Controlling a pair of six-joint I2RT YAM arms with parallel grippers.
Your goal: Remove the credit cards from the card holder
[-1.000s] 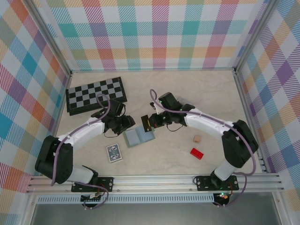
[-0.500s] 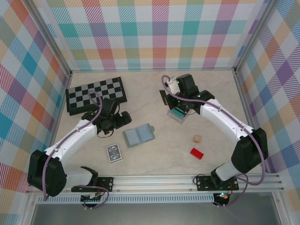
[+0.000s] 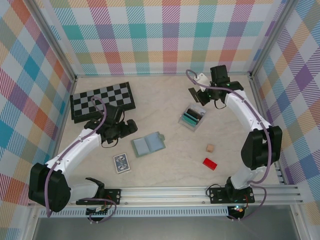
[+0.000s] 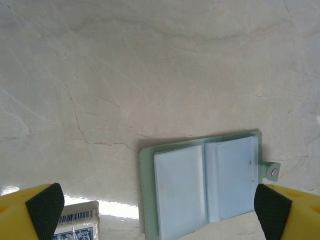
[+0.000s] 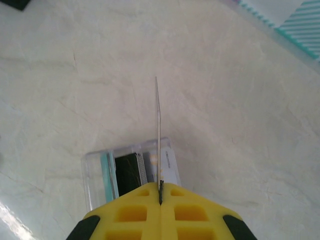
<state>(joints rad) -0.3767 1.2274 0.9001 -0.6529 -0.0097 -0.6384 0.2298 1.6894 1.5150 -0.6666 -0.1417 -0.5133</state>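
Observation:
The clear tray (image 5: 97,172) below already holds flat pieces, so my right gripper needs to move back and down over it next and release the card.
The card holder (image 3: 148,144) lies open and flat on the table, a grey-green wallet with pale clear sleeves; in the left wrist view the card holder (image 4: 205,187) sits just ahead of my jaws. My left gripper (image 3: 130,127) stands open to its left, nothing between its fingers, and the left gripper (image 4: 159,215) has its pads far apart. My right gripper (image 3: 198,94) is at the back right, shut on a dark credit card (image 3: 193,95). The right wrist view shows that credit card (image 5: 158,115) edge-on, pinched in the right gripper (image 5: 160,189) above the clear tray (image 5: 97,172).
The clear tray (image 3: 192,118) holds teal, black and pale flat pieces on edge. A chessboard (image 3: 102,101) lies back left. A blue-and-white card pack (image 3: 121,163) lies front left of the wallet. A small wooden cube (image 3: 210,148) and a red block (image 3: 210,163) sit front right.
My right gripper has carried the dark card from the wallet to the back right, past the tray. My left gripper has opened and drawn back left, off the wallet.

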